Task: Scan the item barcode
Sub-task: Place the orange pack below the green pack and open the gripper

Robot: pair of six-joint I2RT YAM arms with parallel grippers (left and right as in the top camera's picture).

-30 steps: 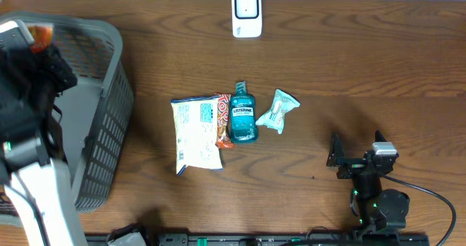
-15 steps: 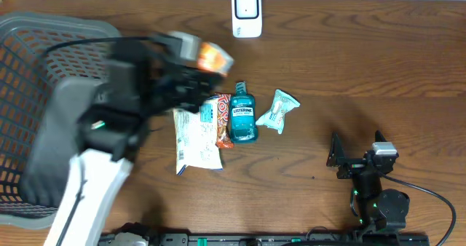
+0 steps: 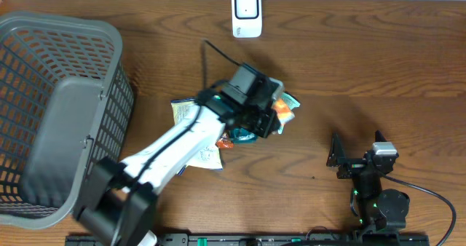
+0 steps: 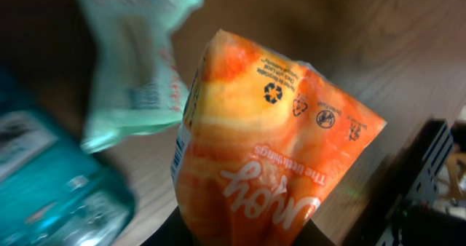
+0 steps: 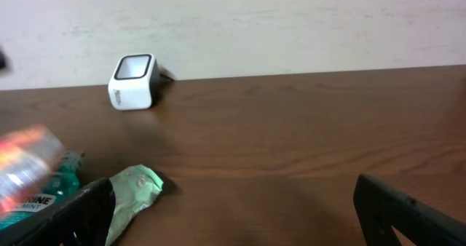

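I need to move my left gripper down next, toward the bare tabletop beside the green packet, to release the orange snack packet, because the open wood has room for it there.
My left gripper is shut on an orange snack packet, held just above the table over the teal mouthwash bottle and the green packet. In the left wrist view the orange packet fills the middle, its lower end between my dark fingers. Its recycling marks face the camera, and a barcode shows at its left edge. The white scanner stands at the table's far edge, well away from the packet. My right gripper rests open and empty near the front right. From there the scanner is far left.
A large grey mesh basket stands at the left. A white snack bag lies under my left arm. The green packet and the mouthwash bottle show low left in the right wrist view.
My left arm has swung from over the basket rightward to the middle of the table, carrying the orange packet. The right arm has not moved.
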